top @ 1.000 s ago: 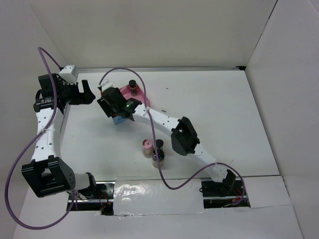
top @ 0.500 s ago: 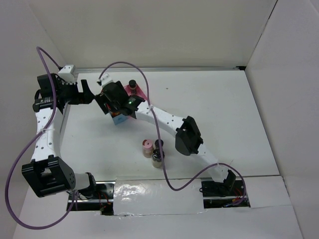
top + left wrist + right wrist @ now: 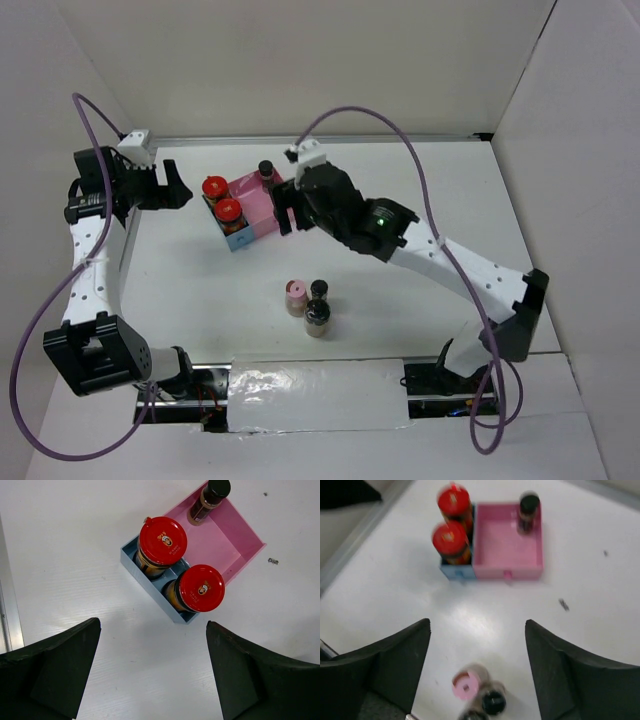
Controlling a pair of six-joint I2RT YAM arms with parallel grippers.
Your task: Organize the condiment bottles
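Observation:
My right gripper moves back and down onto the smaller bottle's black cap [image 3: 319, 287] [image 3: 494, 702] next, as the pink part has room.
Two wide red-lidded jars [image 3: 214, 187] [image 3: 229, 211] stand in the blue part of the divided tray [image 3: 262, 222]. One slim black-capped bottle [image 3: 266, 170] stands in the far corner of its pink part. A pink-capped jar [image 3: 296, 296] and two dark black-capped bottles [image 3: 319, 292] [image 3: 317, 320] stand grouped on the table nearer the arms. My left gripper [image 3: 183, 187] is open and empty just left of the tray; its wrist view shows the red lids [image 3: 162, 540] [image 3: 201, 588]. My right gripper [image 3: 284, 211] is open and empty, raised just right of the tray; its wrist view shows the pink-capped jar [image 3: 466, 685] below.
White walls close the table at the back and both sides. A metal strip [image 3: 6, 620] runs along the left edge. Silver tape [image 3: 315, 385] covers the near edge between the arm bases. The right arm's cable [image 3: 400, 130] loops high over the table.
My right gripper has pulled back to the right off the tray, and its arm has swung right. The two red-lidded jars in the blue part now show. The left arm has not moved.

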